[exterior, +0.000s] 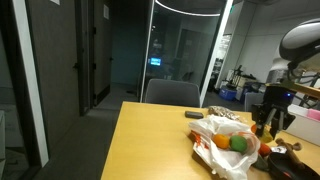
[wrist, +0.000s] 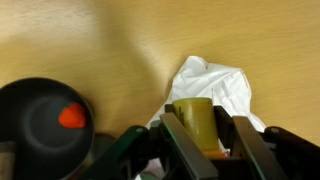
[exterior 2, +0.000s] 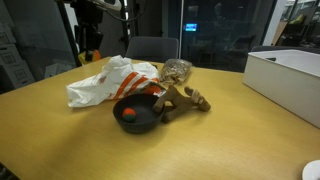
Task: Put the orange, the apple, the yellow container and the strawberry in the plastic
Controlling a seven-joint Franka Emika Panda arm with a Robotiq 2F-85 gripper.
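Note:
The bag's opening by the apple (exterior: 240,143) is below my gripper and off to one side. I will next move my gripper toward it and lower the yellow container inside to let it go.
My gripper (wrist: 207,140) is shut on the yellow container (wrist: 193,116) and holds it above the crumpled white plastic bag (wrist: 218,82). In both exterior views the gripper (exterior: 266,122) (exterior 2: 91,47) hangs over the bag (exterior: 225,150) (exterior 2: 108,82). An orange (exterior: 221,143) and a green apple (exterior: 240,143) lie in the bag's opening. The red strawberry (wrist: 70,117) (exterior 2: 129,112) lies in a black bowl (wrist: 30,125) (exterior 2: 140,118) beside the bag.
A plush toy (exterior 2: 183,98) lies next to the bowl, and a clear bag of brown pieces lies farther back. A white box (exterior 2: 290,80) stands at one side of the wooden table (exterior 2: 220,140). A chair (exterior: 172,92) stands at the table's far end.

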